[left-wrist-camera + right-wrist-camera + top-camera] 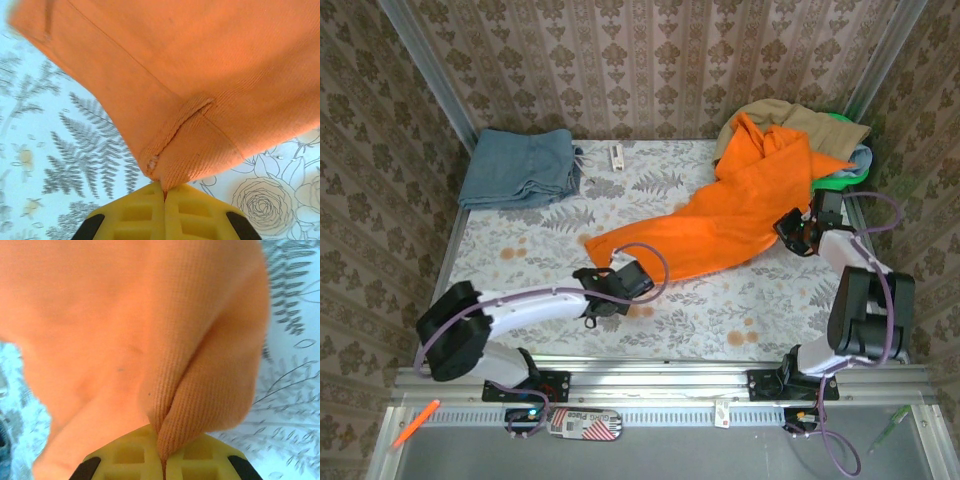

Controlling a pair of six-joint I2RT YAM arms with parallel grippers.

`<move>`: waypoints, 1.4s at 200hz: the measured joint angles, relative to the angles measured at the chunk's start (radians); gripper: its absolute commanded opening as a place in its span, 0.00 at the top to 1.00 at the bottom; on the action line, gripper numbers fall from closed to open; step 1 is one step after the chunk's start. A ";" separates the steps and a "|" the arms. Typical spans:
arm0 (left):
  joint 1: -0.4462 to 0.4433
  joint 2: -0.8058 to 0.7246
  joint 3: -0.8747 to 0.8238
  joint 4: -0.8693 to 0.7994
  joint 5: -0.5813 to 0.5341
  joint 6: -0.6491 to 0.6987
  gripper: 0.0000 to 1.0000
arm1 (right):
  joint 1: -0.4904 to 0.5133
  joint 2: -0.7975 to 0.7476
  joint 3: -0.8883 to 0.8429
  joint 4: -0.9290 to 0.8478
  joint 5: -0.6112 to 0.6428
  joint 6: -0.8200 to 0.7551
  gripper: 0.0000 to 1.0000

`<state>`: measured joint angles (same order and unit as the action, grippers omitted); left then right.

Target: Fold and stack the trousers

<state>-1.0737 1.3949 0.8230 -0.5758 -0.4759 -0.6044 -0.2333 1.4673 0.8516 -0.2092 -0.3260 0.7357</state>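
The right gripper rises outward across the trousers (720, 215) next and releases their edge near the small white object, since that bare tabletop lies outward of my gripper.
The bright orange trousers (720, 215) lie spread across the middle and right of the flowered table, their far end reaching up onto a clothes pile. My left gripper (612, 268) is shut on the near left corner of the trousers (200, 100); its yellow fingers (145, 212) pinch the hemmed corner (167, 182). My right gripper (798, 228) is shut on the trousers' right edge, and a fold of the orange cloth (150, 330) is squeezed between its yellow fingers (200, 460).
A folded blue-grey garment (518, 166) lies at the back left. A pile with a tan garment (815, 120) in a green tub (840, 180) sits at the back right. A small white object (616, 156) lies at the back middle. Patterned walls enclose the table (520, 250).
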 measured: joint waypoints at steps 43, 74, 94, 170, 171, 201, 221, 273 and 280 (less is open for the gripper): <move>0.058 -0.244 0.125 -0.138 -0.062 0.008 1.00 | 0.090 -0.242 0.084 -0.115 0.008 -0.005 1.00; 0.113 -0.384 0.244 -0.230 -0.080 0.041 1.00 | 0.177 -0.350 0.218 -0.194 0.026 -0.014 1.00; 0.128 -0.431 0.337 -0.304 -0.099 0.069 1.00 | 0.255 -0.381 0.319 -0.247 0.047 -0.027 1.00; 0.133 -0.565 0.594 -0.473 -0.188 0.130 1.00 | 0.720 -0.407 0.724 -0.420 0.222 -0.138 1.00; 0.133 -0.567 0.595 -0.475 -0.190 0.130 1.00 | 0.726 -0.407 0.727 -0.422 0.225 -0.140 1.00; 0.133 -0.625 0.647 -0.521 -0.225 0.130 1.00 | 0.927 -0.401 0.779 -0.435 0.306 -0.188 1.00; 0.133 -0.656 0.653 -0.555 -0.232 0.126 1.00 | 0.984 -0.379 0.777 -0.449 0.341 -0.207 1.00; 0.133 -0.702 0.629 -0.612 -0.276 0.108 1.00 | 0.945 -0.287 0.728 -0.452 0.416 -0.251 1.00; 0.133 -0.698 0.621 -0.613 -0.290 0.103 1.00 | 0.906 -0.259 0.727 -0.446 0.396 -0.251 1.00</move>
<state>-0.9405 0.6964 1.4441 -1.1889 -0.7662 -0.5011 0.6731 1.2083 1.5791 -0.6552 0.0696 0.4847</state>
